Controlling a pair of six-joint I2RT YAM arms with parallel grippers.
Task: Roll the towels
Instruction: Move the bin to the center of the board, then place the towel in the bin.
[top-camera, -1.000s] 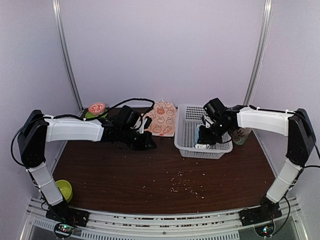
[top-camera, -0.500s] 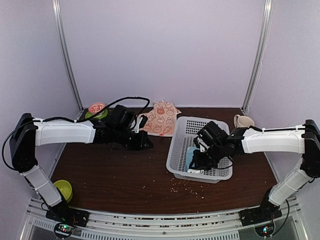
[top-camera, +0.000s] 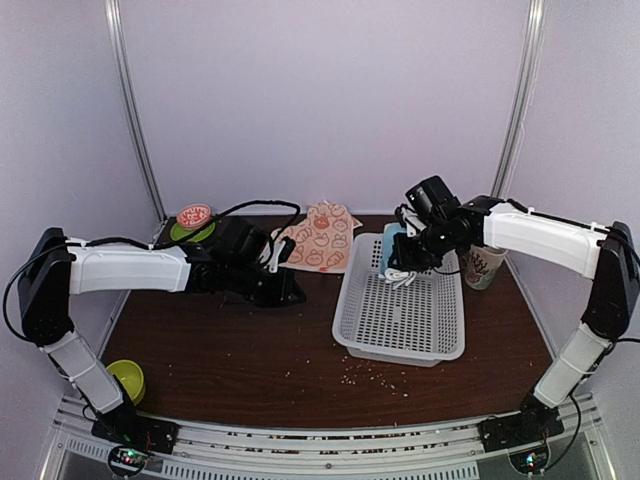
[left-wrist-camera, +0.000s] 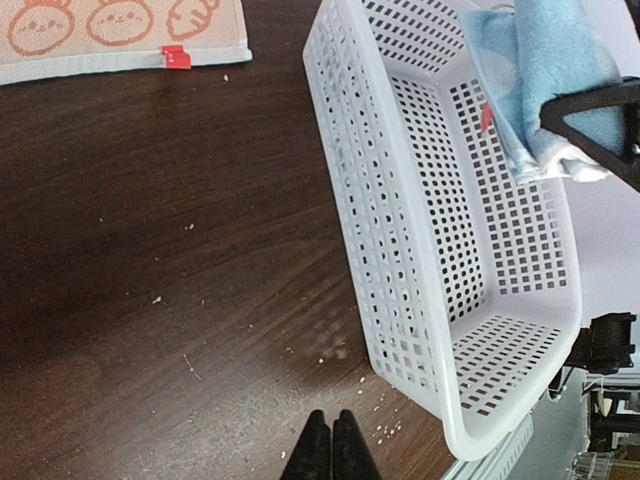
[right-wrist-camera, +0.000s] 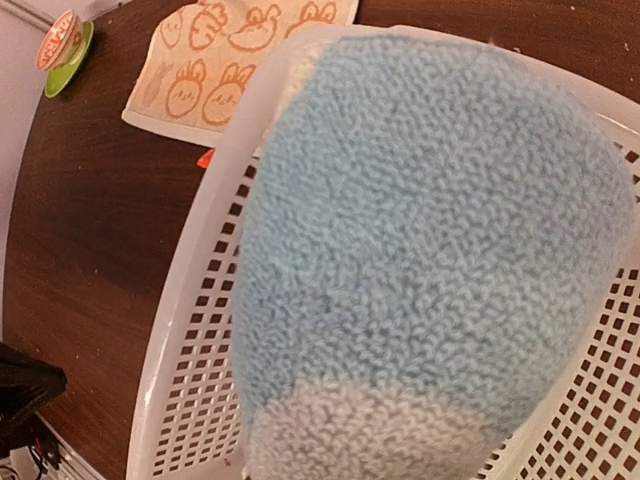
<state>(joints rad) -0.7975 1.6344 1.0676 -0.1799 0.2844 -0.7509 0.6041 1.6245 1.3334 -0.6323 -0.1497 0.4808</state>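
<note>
The far part of the basket's bottom is empty below my right gripper, so it will next lower into the white basket (top-camera: 352, 310) and release the light blue towel there.
The light blue towel (top-camera: 394, 252) hangs from my right gripper (top-camera: 402, 262), held above the far end of the white basket (top-camera: 352, 310). It fills the right wrist view (right-wrist-camera: 420, 270) and hides the fingers there. It also shows in the left wrist view (left-wrist-camera: 545, 80). The cream towel with orange rabbit prints (top-camera: 322, 238) lies flat on the table at the back, left of the basket, and shows in the right wrist view (right-wrist-camera: 225, 55) and the left wrist view (left-wrist-camera: 110, 30). My left gripper (left-wrist-camera: 329, 450) is shut and empty, low over the table near the cream towel.
A green dish with a red and white bowl (top-camera: 192, 220) stands at the back left. A patterned cup (top-camera: 482, 265) stands right of the basket. A green bowl (top-camera: 128, 380) sits at the near left. Crumbs (top-camera: 375, 372) lie in front of the basket.
My right gripper has risen out of the basket with the blue towel and moved to the far end. The basket has stayed where it was dragged, nearer and left. The left arm barely moved.
</note>
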